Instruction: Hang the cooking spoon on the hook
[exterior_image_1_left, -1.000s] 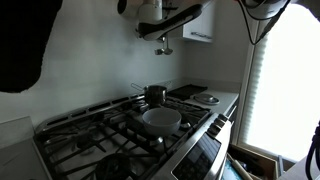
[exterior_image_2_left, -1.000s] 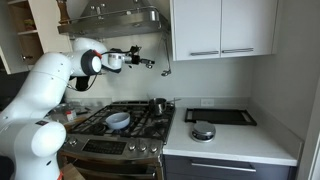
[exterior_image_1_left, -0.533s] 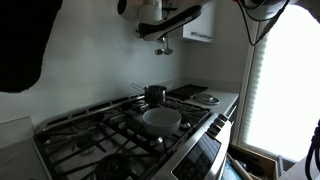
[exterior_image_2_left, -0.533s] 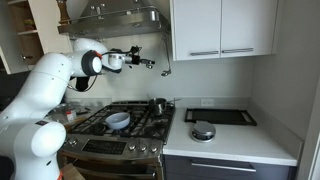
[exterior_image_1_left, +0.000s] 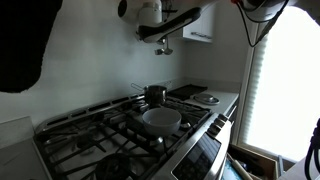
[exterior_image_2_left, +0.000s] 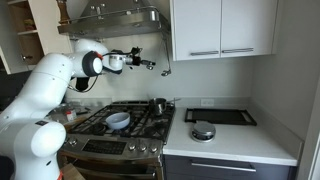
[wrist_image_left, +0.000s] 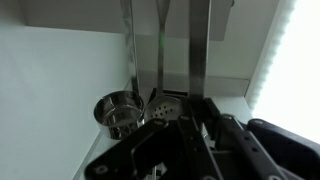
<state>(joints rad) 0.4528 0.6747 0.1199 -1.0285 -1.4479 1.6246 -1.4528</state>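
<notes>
The robot should next lower its gripper a little beside the hanging slotted spoon (wrist_image_left: 168, 104) and open it to let go of the cooking spoon, since the cooking spoon's handle is already upright at the hood.
My gripper (wrist_image_left: 195, 120) is raised high under the range hood (exterior_image_2_left: 120, 15), close to the wall. Its dark fingers look closed on the flat metal handle of the cooking spoon (wrist_image_left: 200, 50), which runs straight up out of frame. In both exterior views the gripper (exterior_image_2_left: 145, 63) (exterior_image_1_left: 165, 25) holds the spoon near the hood's right end, and a small utensil end (exterior_image_2_left: 165, 70) (exterior_image_1_left: 163, 46) hangs below. The hook itself is hidden above the frame in the wrist view.
A slotted spoon (wrist_image_left: 165, 100) and a small steel cup-shaped ladle (wrist_image_left: 118, 112) hang just left of my fingers. Below are a gas stove with a steel pot (exterior_image_2_left: 158, 104) (exterior_image_1_left: 155, 93) and a bowl (exterior_image_2_left: 117, 120) (exterior_image_1_left: 162, 118). White cabinets (exterior_image_2_left: 220, 28) stand to the right.
</notes>
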